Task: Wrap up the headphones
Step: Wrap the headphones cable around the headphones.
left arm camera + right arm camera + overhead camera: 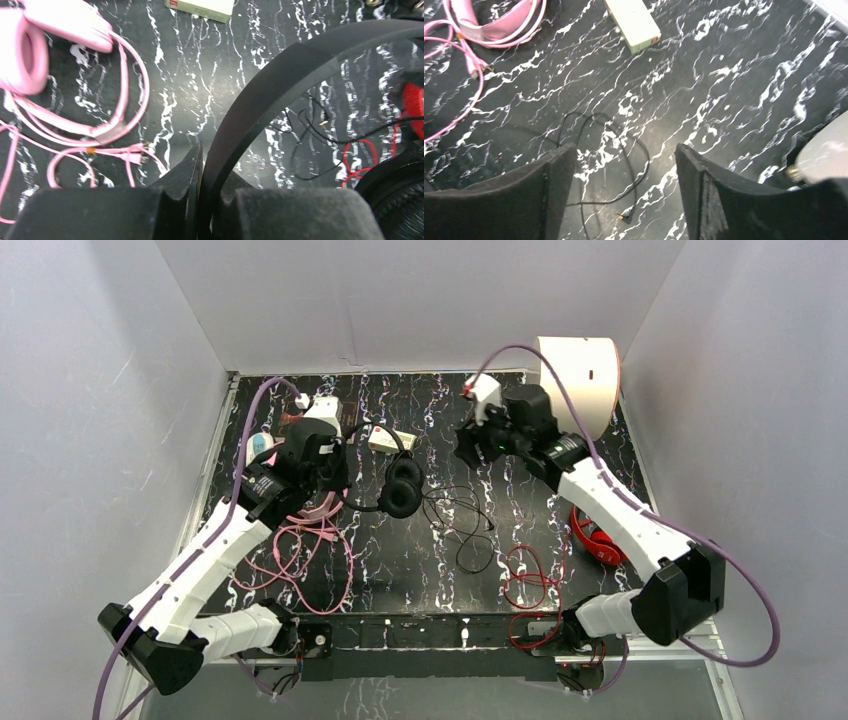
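Next, my right gripper moves down and tilts, going back toward the ear-cup end of the thin black cable [460, 525].
My left gripper [335, 468] is shut on the headband [280, 85] of the small black headphones [403, 487]; their ear cups hang to its right. Their thin black cable [460, 525] lies in loose loops on the table. My right gripper [465, 447] is open and empty above that cable [589, 150], with the jack plug [626, 216] between its fingers in the right wrist view. The pink headphones [318, 508] lie under my left arm, with their pink cable [300, 560] spread toward the front. The red headphones [595, 535] lie under my right arm, with their red cable [530, 580] nearby.
A small pale box [385, 438] lies at the back centre and also shows in the right wrist view [634, 22]. A white cylinder [580, 380] stands at the back right. White walls enclose the black marbled table [430, 570].
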`<state>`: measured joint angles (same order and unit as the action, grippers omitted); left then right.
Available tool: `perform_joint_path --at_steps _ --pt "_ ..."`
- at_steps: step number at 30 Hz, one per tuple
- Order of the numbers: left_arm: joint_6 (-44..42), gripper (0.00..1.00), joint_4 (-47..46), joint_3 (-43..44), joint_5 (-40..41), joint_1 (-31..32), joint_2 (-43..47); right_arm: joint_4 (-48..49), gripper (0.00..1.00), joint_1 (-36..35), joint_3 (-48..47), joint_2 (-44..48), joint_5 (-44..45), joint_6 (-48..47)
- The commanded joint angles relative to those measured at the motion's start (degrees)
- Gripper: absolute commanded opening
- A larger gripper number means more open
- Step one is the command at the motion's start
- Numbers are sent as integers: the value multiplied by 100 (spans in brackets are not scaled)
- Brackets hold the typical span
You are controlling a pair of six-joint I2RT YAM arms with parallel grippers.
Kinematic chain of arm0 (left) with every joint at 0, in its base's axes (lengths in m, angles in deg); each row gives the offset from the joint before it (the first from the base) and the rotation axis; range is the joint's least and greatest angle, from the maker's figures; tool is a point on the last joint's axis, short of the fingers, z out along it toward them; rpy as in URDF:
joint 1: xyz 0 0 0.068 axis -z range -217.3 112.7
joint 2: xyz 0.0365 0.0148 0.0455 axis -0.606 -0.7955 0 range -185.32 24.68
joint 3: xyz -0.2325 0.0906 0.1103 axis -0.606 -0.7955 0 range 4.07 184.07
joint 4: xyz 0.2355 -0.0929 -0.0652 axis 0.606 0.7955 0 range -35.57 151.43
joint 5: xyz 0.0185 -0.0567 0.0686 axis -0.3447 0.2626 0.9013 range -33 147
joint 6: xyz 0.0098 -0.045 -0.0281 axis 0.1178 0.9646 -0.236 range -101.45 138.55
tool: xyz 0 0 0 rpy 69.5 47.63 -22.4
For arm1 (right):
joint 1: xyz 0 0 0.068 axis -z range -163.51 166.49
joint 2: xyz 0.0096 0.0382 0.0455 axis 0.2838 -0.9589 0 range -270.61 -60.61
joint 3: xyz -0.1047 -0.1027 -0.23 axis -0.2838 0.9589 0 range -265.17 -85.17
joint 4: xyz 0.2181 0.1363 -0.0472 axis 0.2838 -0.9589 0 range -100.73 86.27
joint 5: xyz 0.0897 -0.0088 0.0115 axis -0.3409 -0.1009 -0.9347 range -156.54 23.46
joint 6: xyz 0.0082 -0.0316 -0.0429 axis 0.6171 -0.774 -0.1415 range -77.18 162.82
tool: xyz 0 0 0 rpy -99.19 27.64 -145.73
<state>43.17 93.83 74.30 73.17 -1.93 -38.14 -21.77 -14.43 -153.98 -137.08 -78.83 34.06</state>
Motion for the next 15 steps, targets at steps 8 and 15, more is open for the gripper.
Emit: perform_joint_path --at_steps 8,15 --pt "2077 0 41 692 -313 -5 468 3199 99 833 2500 1120 -3039 1365" --pt "2240 0 414 1769 -231 -9 234 5356 99 828 3241 1016 -3583 2411"
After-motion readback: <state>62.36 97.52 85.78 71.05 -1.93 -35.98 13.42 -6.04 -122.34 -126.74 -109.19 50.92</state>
